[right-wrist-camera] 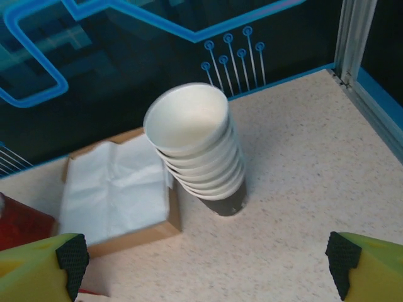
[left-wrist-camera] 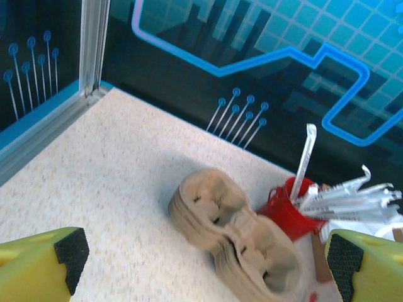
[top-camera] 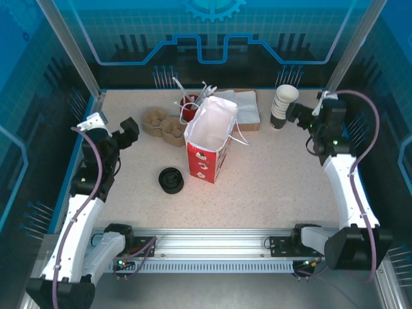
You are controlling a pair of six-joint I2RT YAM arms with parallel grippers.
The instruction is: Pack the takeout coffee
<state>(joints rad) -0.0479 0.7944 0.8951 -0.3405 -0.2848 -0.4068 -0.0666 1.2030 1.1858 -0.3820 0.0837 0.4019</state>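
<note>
My right gripper descends and moves away from my base to the stack of cups next, then closes its fingers on the top cup's rim [top-camera: 297, 96] [right-wrist-camera: 221, 134].
A dark lidded coffee cup is out of view. The red-and-white paper bag [top-camera: 205, 161] stands open at the table's middle, its white inside showing nothing. A low black round lid piece [top-camera: 171, 180] lies just left of it. A stack of lidless white-lined cups [top-camera: 283, 104] [right-wrist-camera: 198, 148] leans at the back right. My right gripper [top-camera: 300, 113] [right-wrist-camera: 204, 261] hangs open a little to the right of that stack, nothing between its fingers. My left gripper [top-camera: 131, 131] [left-wrist-camera: 204, 264] is open too, at the left, facing the pulp carriers.
A stack of brown pulp cup carriers [top-camera: 164, 123] [left-wrist-camera: 239, 233] lies at the back left. Beside it stands a red cup of wrapped stirrers [top-camera: 188, 106] [left-wrist-camera: 286, 211]. A cardboard box of white napkins [top-camera: 248, 109] [right-wrist-camera: 116, 189] sits behind the bag. Blue walls close in the back and sides.
</note>
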